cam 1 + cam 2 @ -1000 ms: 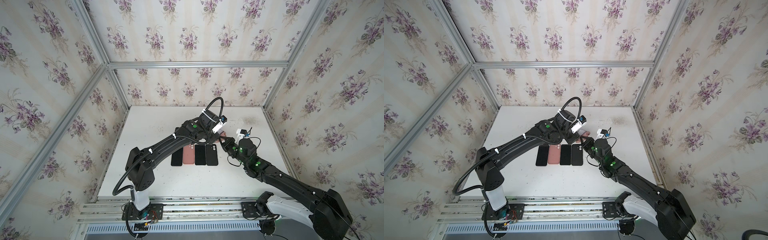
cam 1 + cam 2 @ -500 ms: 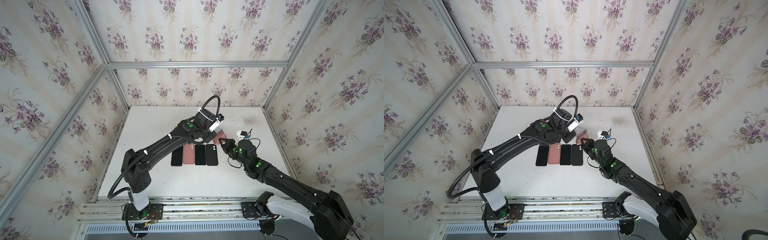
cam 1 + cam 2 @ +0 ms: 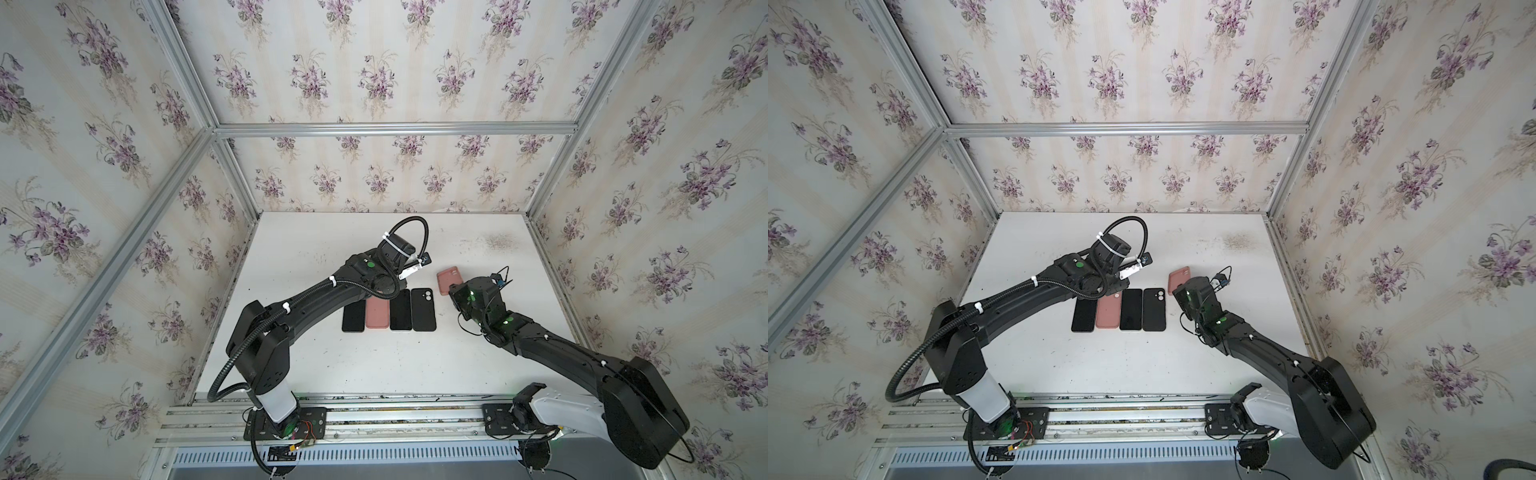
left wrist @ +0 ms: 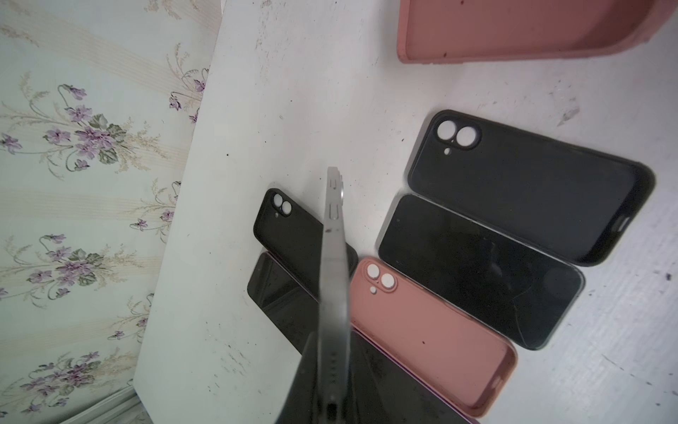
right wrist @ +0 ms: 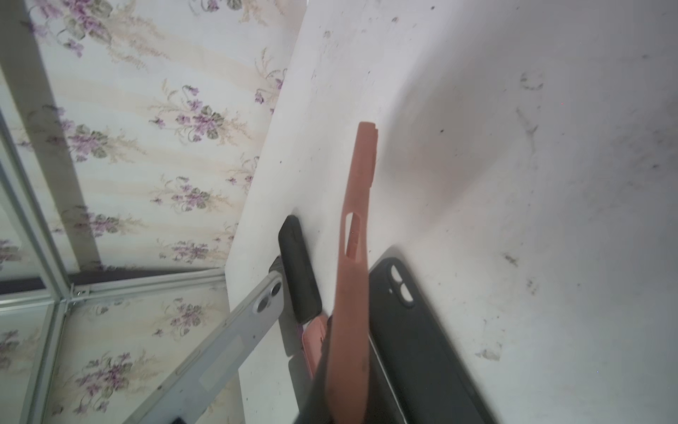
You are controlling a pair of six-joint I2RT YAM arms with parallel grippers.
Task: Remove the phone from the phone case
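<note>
Next I need to lower my left gripper to release the phone, already out of its case, below it on the bare tabletop [image 4: 355, 210] beside the farther black case.
A silver phone [image 4: 333, 264] is out of its case and held edge-on in my left gripper [image 4: 332, 370], which is shut on its lower end. The right wrist view shows the phone's [image 5: 234, 341] back and twin lenses. The empty pink phone case [image 3: 448, 277] [image 3: 1178, 277] is held tilted above the table by my right gripper [image 5: 345, 374], shut on one end of the case [image 5: 356, 235]. Phone and case are apart. In both top views the left wrist hides the phone.
On the white table [image 3: 374, 365] lies a row: a dark phone [image 3: 353, 319], a pink case [image 3: 377, 313], a black phone [image 3: 400, 311] and a black case [image 3: 423, 311]. Another black case [image 4: 286, 227] lies beyond them. Floral walls close off three sides of the table.
My left arm has swung left with the phone, widening the gap to the pink case. The right gripper has moved lower and still holds the case.
</note>
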